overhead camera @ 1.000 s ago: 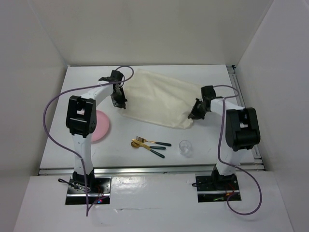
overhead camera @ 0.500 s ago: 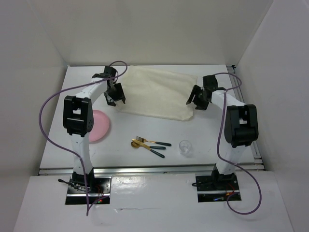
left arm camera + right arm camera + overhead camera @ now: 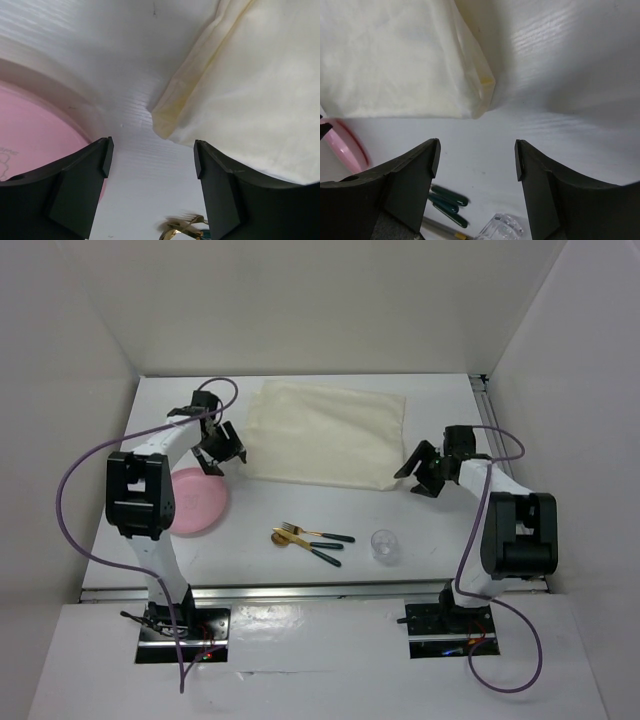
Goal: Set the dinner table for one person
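My left gripper will next move down and to the right in the top view, onto the cloth's near corner by the pink plate, because its open fingers still hang beside that corner.
A cream cloth (image 3: 325,435) lies flat on the white dinner table (image 3: 270,560), spread across its far middle. My left gripper (image 3: 221,448) hangs open just off the cloth's near left corner (image 3: 162,122), with nothing between its fingers. My right gripper (image 3: 426,470) is open too, beside the cloth's near right corner (image 3: 482,97). A pink plate (image 3: 195,501) lies at the left, partly under the left arm. Gold cutlery with dark green handles (image 3: 310,539) and a clear glass (image 3: 383,545) sit near the front middle.
White walls close in the table on three sides. A metal rail (image 3: 300,590) runs along the near edge and another down the right side (image 3: 500,455). A purple cable loops from each arm.
Both grippers have let go of the cloth's near corners, opened and drawn back outward. The cloth, already spread between the grippers before, now lies flat.
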{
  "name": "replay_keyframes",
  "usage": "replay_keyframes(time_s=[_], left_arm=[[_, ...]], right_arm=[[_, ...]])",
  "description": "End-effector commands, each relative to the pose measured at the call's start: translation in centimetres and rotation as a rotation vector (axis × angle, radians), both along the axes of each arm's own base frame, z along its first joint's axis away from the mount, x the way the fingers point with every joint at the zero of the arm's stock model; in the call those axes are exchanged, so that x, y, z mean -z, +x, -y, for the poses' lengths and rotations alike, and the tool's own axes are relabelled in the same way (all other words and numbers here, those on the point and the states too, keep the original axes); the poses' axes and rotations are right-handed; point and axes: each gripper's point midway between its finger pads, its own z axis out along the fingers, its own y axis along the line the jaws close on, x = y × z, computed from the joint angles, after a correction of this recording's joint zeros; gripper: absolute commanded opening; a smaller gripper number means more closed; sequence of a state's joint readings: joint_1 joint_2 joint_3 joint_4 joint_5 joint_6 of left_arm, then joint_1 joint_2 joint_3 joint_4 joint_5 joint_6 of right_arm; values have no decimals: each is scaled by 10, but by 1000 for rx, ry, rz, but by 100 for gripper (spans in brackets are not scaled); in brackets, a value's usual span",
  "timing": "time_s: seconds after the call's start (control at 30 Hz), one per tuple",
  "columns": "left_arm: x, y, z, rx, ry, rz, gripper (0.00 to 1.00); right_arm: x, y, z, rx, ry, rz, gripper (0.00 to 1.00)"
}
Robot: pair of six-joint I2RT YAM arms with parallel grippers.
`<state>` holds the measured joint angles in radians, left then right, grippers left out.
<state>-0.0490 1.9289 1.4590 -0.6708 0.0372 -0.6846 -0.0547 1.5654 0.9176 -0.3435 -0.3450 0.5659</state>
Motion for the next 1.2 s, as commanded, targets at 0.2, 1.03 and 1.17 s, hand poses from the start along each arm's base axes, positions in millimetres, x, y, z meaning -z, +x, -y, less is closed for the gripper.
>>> replay_keyframes(time_s=[0.2,1.03,1.17], left_arm=[[26,4,30,34,-119,-20,84],[-46,34,35,48,-77,160,0],[-120,46,35,71,-77,307,0]], right_arm=[[-2,1,-21,-3,137,53,73],[-15,43,-6,78,82,134,0],[-100,71,4,61,13,327,0]])
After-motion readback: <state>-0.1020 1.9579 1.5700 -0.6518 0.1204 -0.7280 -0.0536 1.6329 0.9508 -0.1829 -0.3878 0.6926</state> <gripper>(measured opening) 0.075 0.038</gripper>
